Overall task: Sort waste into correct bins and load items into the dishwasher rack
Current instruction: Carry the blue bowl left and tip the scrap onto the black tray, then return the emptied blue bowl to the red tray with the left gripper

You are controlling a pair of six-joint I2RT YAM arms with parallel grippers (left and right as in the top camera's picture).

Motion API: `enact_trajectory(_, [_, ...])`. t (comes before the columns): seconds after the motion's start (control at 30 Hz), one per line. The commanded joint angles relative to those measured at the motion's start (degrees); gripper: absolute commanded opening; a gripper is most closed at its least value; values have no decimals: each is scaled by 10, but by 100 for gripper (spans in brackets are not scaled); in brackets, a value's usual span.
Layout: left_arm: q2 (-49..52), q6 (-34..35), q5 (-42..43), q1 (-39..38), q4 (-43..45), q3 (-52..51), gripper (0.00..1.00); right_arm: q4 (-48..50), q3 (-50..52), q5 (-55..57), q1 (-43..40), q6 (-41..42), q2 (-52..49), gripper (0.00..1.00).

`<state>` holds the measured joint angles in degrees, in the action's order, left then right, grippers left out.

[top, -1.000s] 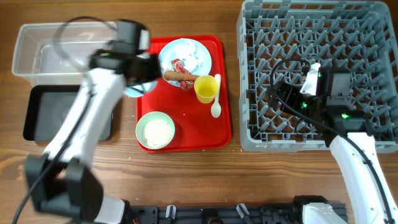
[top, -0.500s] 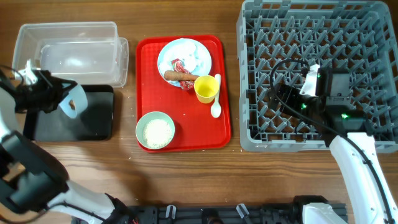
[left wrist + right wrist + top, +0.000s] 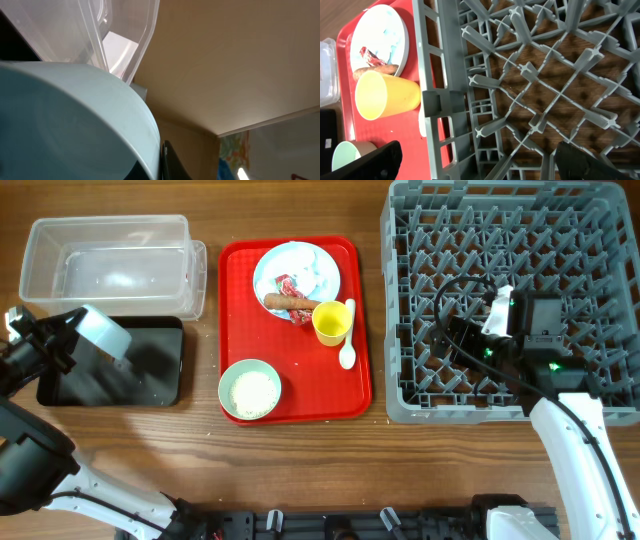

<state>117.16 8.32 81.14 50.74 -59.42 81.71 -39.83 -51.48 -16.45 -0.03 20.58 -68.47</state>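
I need to swing my left gripper to the right in the overhead view, to the bare red tray behind the rice bowl [image 3: 250, 337]. I then need to level the blue bowl [image 3: 104, 334] and let go of it there.
My left gripper [image 3: 75, 330] is shut on a pale blue bowl [image 3: 104, 334] and holds it tilted over the left end of the black tray [image 3: 150, 375]. In the left wrist view the bowl [image 3: 65, 125] fills the lower left, with the clear tub [image 3: 115, 35] beyond it. The clear tub [image 3: 110, 265] stands behind the black tray. A second bowl [image 3: 250, 390] holds white rice. The plate [image 3: 315, 280] carries a sausage [image 3: 290, 302], a wrapper [image 3: 289, 284] and tissue. The yellow cup [image 3: 329, 322] and the spoon [image 3: 347, 345] lie beside it. My right gripper [image 3: 462, 335] is open over the rack [image 3: 510, 240].
The plate, cup, spoon and rice bowl sit on a flat red serving tray [image 3: 355, 390] between the bins and the rack. The right wrist view shows the rack's wall [image 3: 440, 100], with the yellow cup [image 3: 385, 95] and the plate [image 3: 382, 30] beyond it.
My left arm has swung from the red tray out to the far left with the bowl, which now tilts over the black tray. The right arm has not moved.
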Motion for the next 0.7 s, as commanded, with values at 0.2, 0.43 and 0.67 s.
enact_trajectory(0.2, [-35,9,14,-35,-21,1,4,1,-9,6,3,4,-4,100])
enact_trajectory(0.43, [-255,19,-203,-204,51,2,4,14,-9,6,3,5,-4,100])
enact_trajectory(0.67, [-305,-37,-727,-551,105,0,4,16,-9,6,3,5,-4,100])
